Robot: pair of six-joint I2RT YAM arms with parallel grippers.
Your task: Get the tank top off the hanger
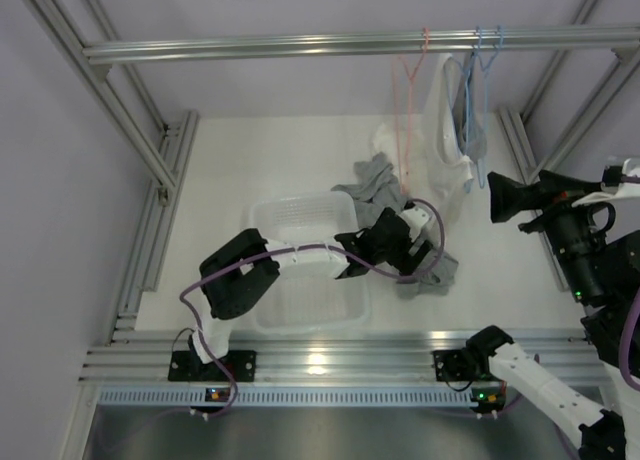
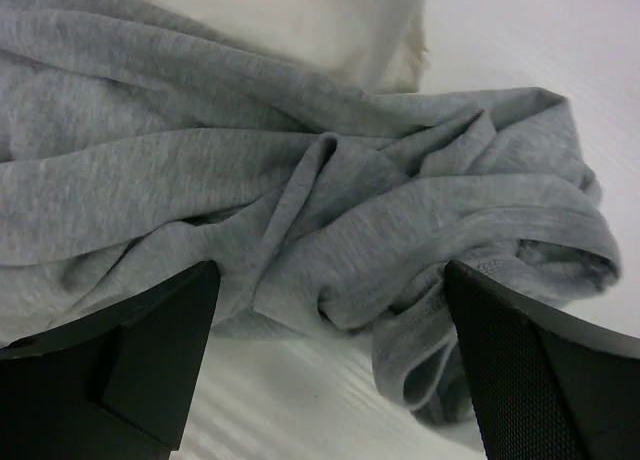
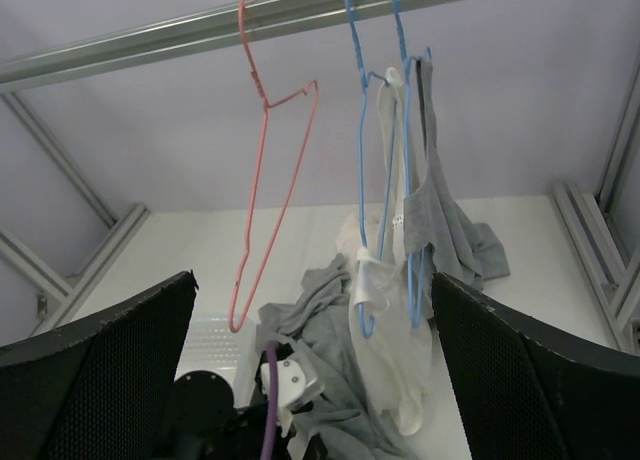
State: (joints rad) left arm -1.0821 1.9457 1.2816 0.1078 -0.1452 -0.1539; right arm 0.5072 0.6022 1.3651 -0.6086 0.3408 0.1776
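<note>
My left gripper eases slightly down onto the bunched fold of the grey garment next and closes its fingers, because that fold already lies between them.
Two blue hangers hang on the overhead rail. One carries a white tank top, the other a grey tank top. An empty pink hanger hangs to their left. My right gripper is open and empty, level with the hangers and short of them; in the top view it sits right of the white top. My left gripper is open, low over a crumpled grey garment lying on the table; it shows in the top view.
A clear plastic basket stands on the table left of the grey garment pile. Some white cloth lies beyond the grey garment. Aluminium frame posts border the table on both sides.
</note>
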